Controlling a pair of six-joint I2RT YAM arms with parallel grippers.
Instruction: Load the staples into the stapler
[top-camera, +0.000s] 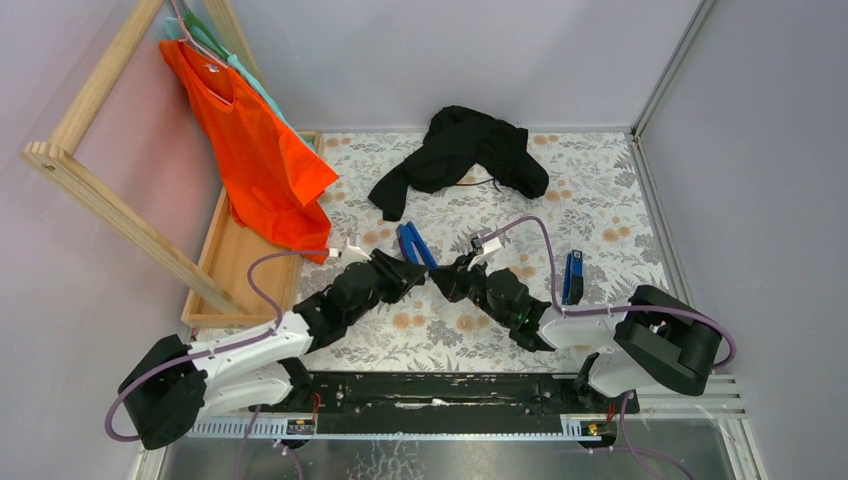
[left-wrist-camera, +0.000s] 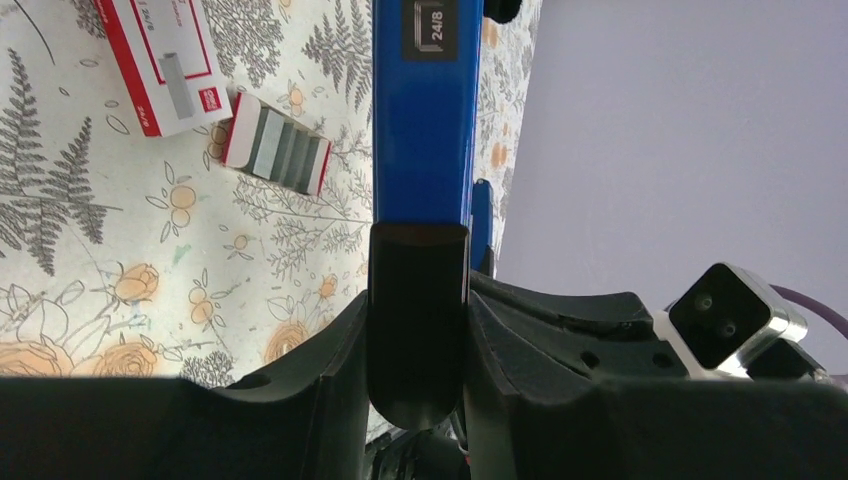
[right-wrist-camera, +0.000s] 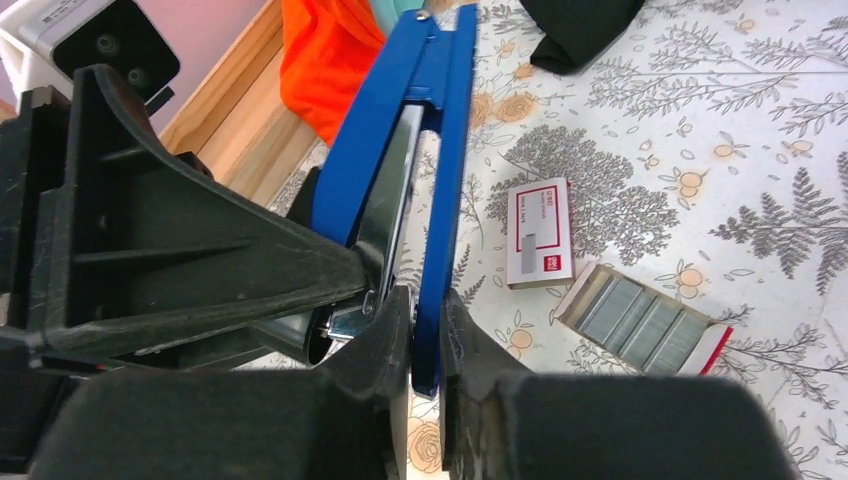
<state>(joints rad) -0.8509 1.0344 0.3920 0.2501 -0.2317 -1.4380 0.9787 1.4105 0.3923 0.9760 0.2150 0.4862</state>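
Note:
My left gripper holds the stapler's black end and should swing it left in the top view to the orange shirt's hem (top-camera: 314, 236), spreading the stapler's close-set arms, then release it there.
A blue stapler (top-camera: 414, 244) is held above the floral mat between both grippers, hinged open with its metal magazine (right-wrist-camera: 392, 215) showing. My left gripper (left-wrist-camera: 417, 330) is shut on the stapler's black-capped blue arm (left-wrist-camera: 420, 120). My right gripper (right-wrist-camera: 427, 345) is shut on the end of the stapler's other blue arm (right-wrist-camera: 445, 170). The white-and-red staple box (right-wrist-camera: 538, 232) lies on the mat, with the grey tray of staple strips (right-wrist-camera: 645, 322) beside it. Both also show in the left wrist view, the box (left-wrist-camera: 160, 60) and the tray (left-wrist-camera: 280, 145). In the top view they are hidden under the arms.
A second blue stapler (top-camera: 572, 277) lies on the mat to the right. A black garment (top-camera: 460, 150) lies at the back. An orange shirt (top-camera: 260, 150) hangs from a wooden rack (top-camera: 110, 210) over a wooden tray (top-camera: 235, 265) at the left.

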